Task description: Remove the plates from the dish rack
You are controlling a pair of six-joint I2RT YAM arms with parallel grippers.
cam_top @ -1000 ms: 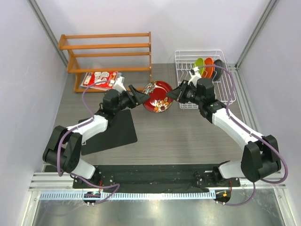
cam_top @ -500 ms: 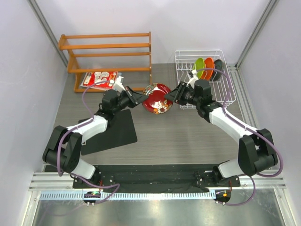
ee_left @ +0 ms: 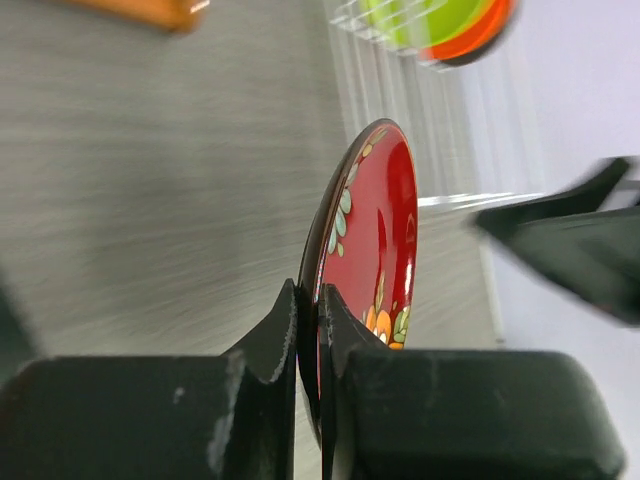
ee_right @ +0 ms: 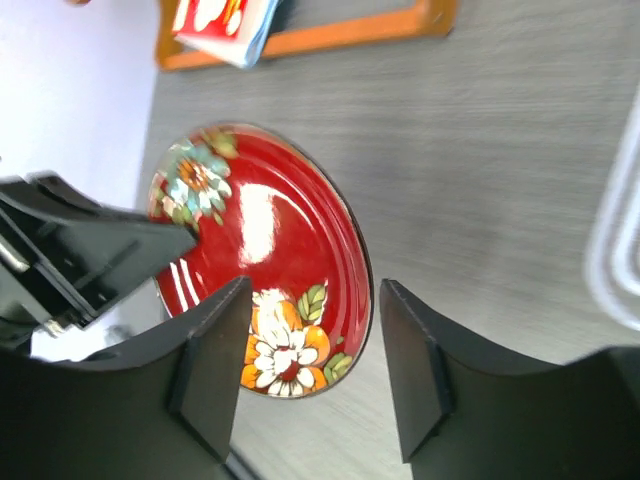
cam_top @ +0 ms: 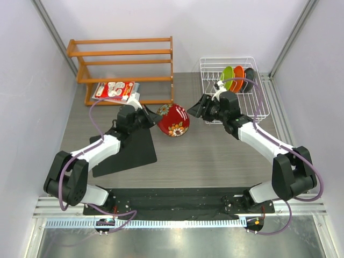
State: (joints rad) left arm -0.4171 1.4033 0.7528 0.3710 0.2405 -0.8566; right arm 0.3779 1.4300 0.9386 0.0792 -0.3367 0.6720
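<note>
My left gripper will next move the plate down onto the open spot point(cam_top: 173, 133) point(ee_left: 222, 262) next to the black mat.
The dark red patterned plate point(cam_top: 173, 120) point(ee_left: 375, 230) point(ee_right: 260, 255) hangs on edge above the table's middle. My left gripper point(cam_top: 155, 119) point(ee_left: 315, 315) is shut on its left rim. My right gripper point(cam_top: 198, 109) point(ee_right: 315, 295) stands open just right of the plate, its fingers apart from the rim. The white wire dish rack point(cam_top: 259, 102) sits at the back right. In it stand a lime green plate point(cam_top: 228, 75) point(ee_left: 425, 18), a bright orange plate point(cam_top: 238, 77) and a dark teal plate point(cam_top: 249, 78).
An orange wooden slatted shelf point(cam_top: 123, 62) stands at the back left, with a red-and-white booklet point(cam_top: 114, 90) point(ee_right: 220, 18) under it. A black mat point(cam_top: 126, 150) lies beneath my left arm. Grey walls close in both sides.
My left gripper closed on the red plate and carried it left. My right gripper let go of it, opened and stayed about where it was.
</note>
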